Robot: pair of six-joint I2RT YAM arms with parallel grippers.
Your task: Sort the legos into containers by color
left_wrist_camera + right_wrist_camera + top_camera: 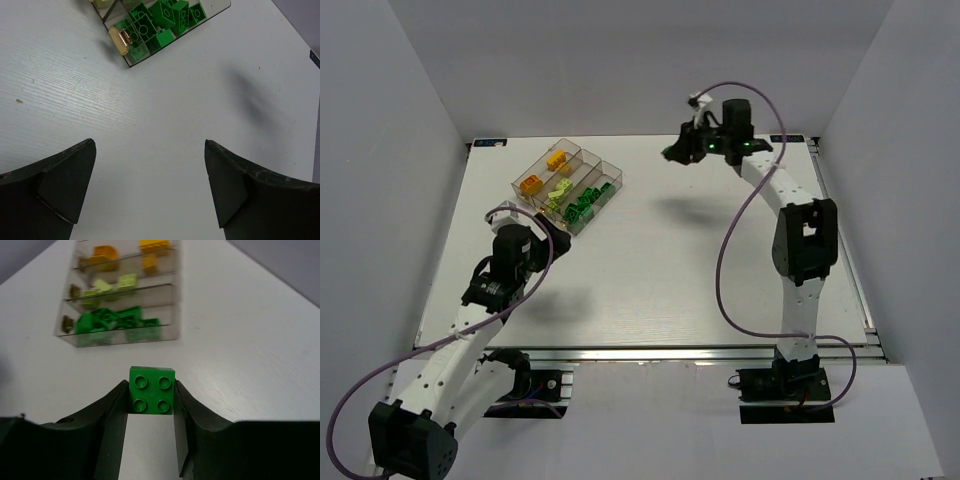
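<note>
The brick in my right gripper needs to go to the left in the top view, over the tray's section of dark green bricks, and I need to release it there, as the colors match.
The clear tray (612, 178) of long compartments sits at the table's back left; it holds orange and yellow bricks (557, 158), lime bricks (558, 195) and dark green bricks (582, 208). It also shows in the right wrist view (170, 335) and partly in the left wrist view (131, 63). My right gripper (151, 397) is shut on a dark green four-stud brick (152, 390), held in the air right of the tray; in the top view it is at the back (677, 152). My left gripper (150, 150) is open and empty, just in front of the tray (558, 240).
A gold latch (120, 40) sits on the tray's near end. The table's right edge (850, 260) has a metal rail. White walls stand on three sides.
</note>
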